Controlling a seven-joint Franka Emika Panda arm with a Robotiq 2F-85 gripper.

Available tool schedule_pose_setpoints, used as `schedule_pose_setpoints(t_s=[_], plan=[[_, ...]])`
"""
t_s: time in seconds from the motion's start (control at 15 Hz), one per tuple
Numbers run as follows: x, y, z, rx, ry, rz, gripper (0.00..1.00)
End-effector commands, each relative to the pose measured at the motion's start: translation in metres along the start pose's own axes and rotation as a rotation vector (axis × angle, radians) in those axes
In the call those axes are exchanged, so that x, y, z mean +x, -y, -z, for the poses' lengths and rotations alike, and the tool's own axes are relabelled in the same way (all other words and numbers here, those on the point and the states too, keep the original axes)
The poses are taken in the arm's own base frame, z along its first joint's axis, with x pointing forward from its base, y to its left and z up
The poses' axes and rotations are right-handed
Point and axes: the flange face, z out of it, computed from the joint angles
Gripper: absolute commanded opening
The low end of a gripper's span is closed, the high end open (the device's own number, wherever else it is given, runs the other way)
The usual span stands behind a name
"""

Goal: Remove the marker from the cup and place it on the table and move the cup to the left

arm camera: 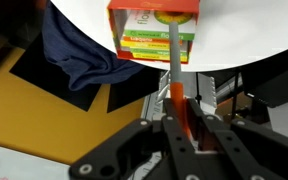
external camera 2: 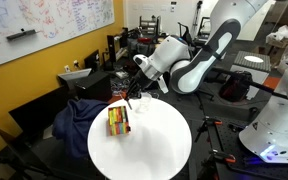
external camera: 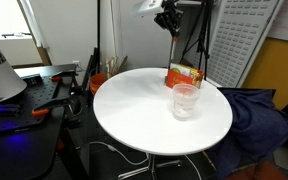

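The bare tabletop is below my gripper, on the side of the carton box away from the blue cloth, so my gripper should next move sideways and down over it and let go of the marker point(arm camera: 174, 88).
My gripper point(external camera: 167, 18) hangs high above the far edge of the round white table point(external camera: 134, 110). In the wrist view the gripper point(arm camera: 177, 102) is shut on the orange-red marker point(arm camera: 174, 88), whose thin shaft points out past the fingertips toward the table point(arm camera: 239, 40). The clear cup point(external camera: 185, 101) stands upright on the table, below the gripper and a little nearer the camera, with nothing showing inside it. In an exterior view the gripper point(external camera 2: 134, 94) is above the table's far rim point(external camera 2: 174, 120). I cannot make out the cup in the wrist view.
A red carton box point(external camera: 184, 75) point(external camera 2: 118, 120) point(arm camera: 154, 30) stands just behind the cup. A dark blue cloth point(external camera: 259, 115) point(arm camera: 79, 55) is draped beside the table. A black desk with equipment point(external camera: 24, 95) is on the other side.
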Motion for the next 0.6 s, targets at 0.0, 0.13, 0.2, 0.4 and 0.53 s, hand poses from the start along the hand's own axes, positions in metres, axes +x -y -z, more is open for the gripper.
schedule_pose_setpoints(t_s=[0.0,0.13,0.2,0.4,0.53], plan=[[0.030,0.025,-0.002,0.049,0.055,0.016,0.04],[0.043,0.040,-0.008,0.088,0.093,0.039,0.04],[0.049,0.047,-0.011,0.111,0.116,0.050,0.04],[0.063,0.063,-0.018,0.169,0.187,0.068,0.04],[0.070,0.070,-0.024,0.210,0.232,0.067,0.04]])
